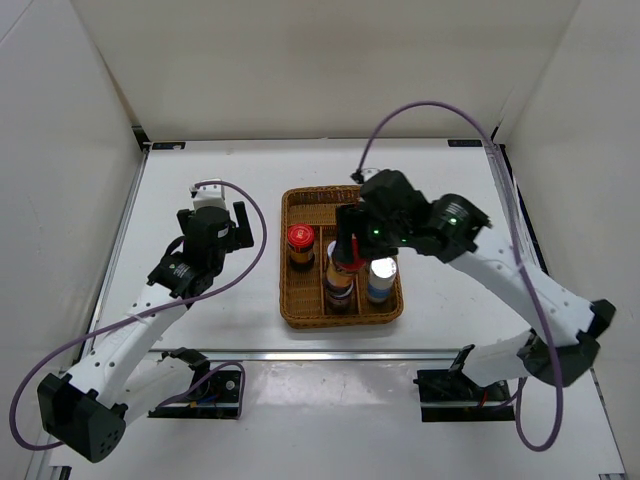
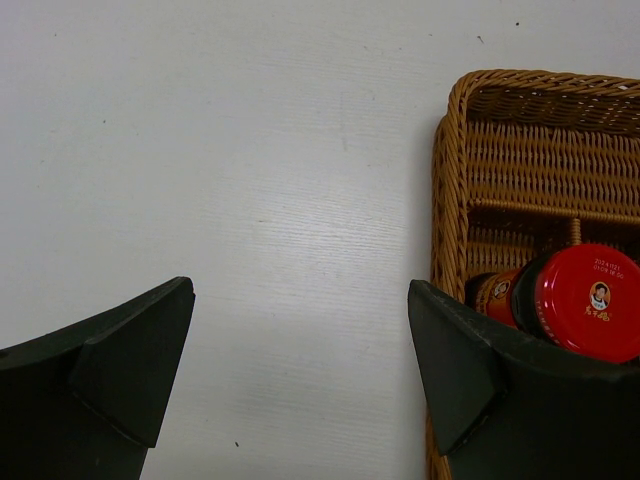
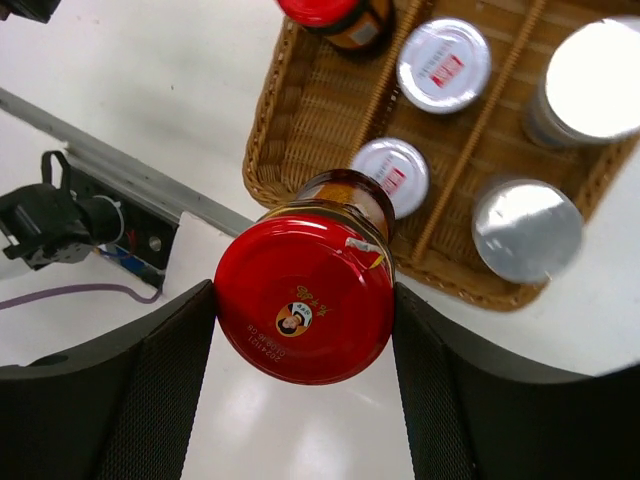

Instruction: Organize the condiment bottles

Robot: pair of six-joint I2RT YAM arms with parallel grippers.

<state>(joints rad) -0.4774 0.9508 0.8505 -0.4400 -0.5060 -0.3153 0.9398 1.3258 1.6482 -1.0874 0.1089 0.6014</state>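
Observation:
The dark jar goes across and down next for my right gripper to release, since the tray's empty near corner lies below it, to its left in the top view.
My right gripper (image 3: 305, 322) is shut on a dark jar by its red cap (image 3: 305, 300) and holds it tilted in the air above the brown wicker tray (image 3: 300, 110). From above, this held jar (image 1: 350, 263) hangs over the tray's middle row. In the tray stand a second red-capped jar (image 1: 300, 240), two short jars with small silver lids (image 3: 443, 62) (image 3: 392, 175), and two wider silver-capped bottles (image 3: 598, 75) (image 3: 527, 228). My left gripper (image 2: 300, 370) is open over bare table just left of the tray (image 2: 455, 170), with the red-capped jar (image 2: 587, 300) beside its right finger (image 2: 460, 370).
A metal rail (image 1: 330, 353) runs along the table's near edge, with the arm bases and black cable clamps (image 1: 215, 388) in front of it. White walls close in the table on three sides. A purple cable (image 1: 430, 105) arcs over the back right.

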